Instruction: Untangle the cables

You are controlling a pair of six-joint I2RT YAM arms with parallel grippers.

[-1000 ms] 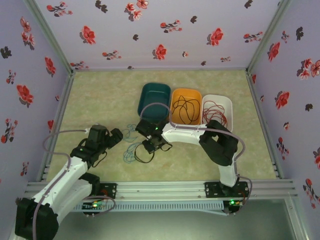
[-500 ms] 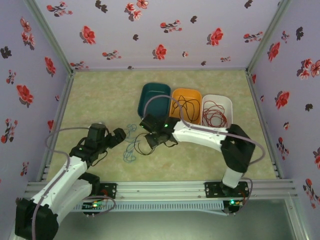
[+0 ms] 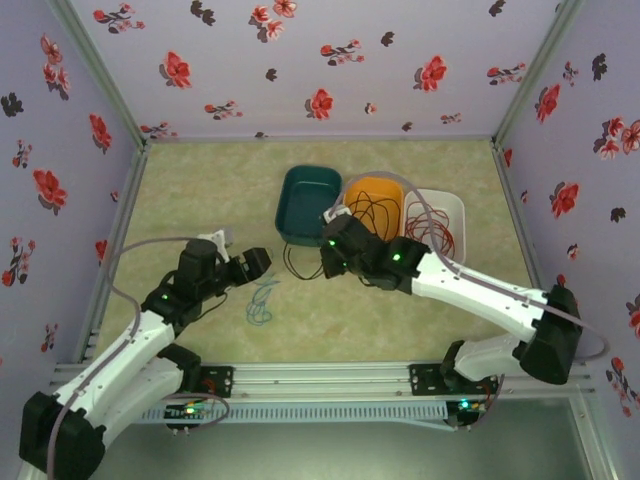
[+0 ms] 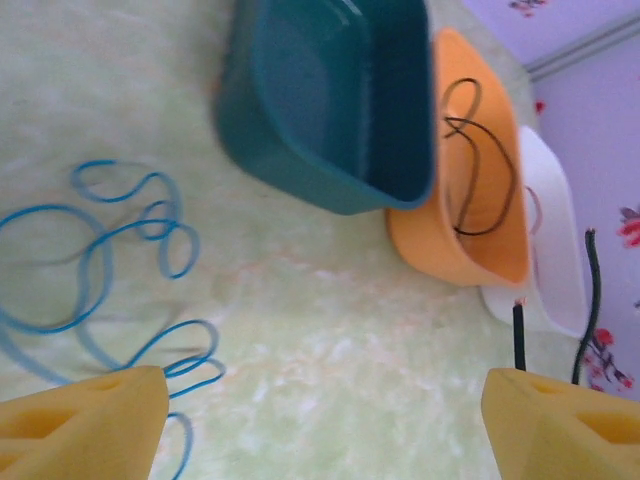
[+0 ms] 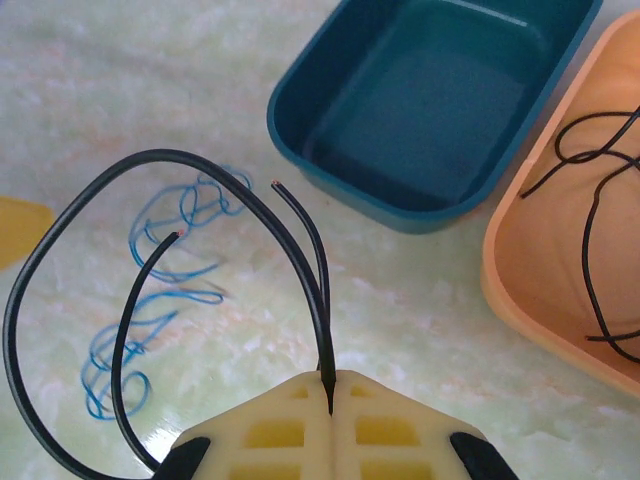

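The right gripper tilts up and outward next toward the teal tray's near end, which stands outward of it, and releases the thin black cable point(image 3: 291, 268).
My right gripper point(image 5: 330, 400) is shut on a thin black cable point(image 5: 150, 156), which arches up from the jaws in a big loop with two free ends. From above, that gripper point(image 3: 323, 262) hangs just in front of the teal tray point(image 3: 310, 178), with the black cable point(image 3: 291, 268) drooping to its left. On the table lies a blue cable point(image 3: 262, 300) in loose curls, also seen as the blue cable point(image 4: 100, 240) and the blue cable point(image 5: 170, 262). My left gripper point(image 3: 256, 263) hovers beside it. In its wrist view the left gripper point(image 4: 320, 420) is open, nothing between the fingers point(image 4: 80, 420).
Three trays stand in a row at mid-table: the teal tray point(image 4: 300, 170), an orange tray point(image 3: 352, 192) with black cables point(image 3: 372, 215), and a white tray point(image 3: 455, 205) with red cables point(image 3: 430, 230). Flowered walls ring the table. An aluminium rail point(image 3: 320, 378) runs along the front.
My right arm has stretched out and lifted the black cable up off the blue one, toward the trays. My left gripper has moved right and forward, closer to the blue cable.
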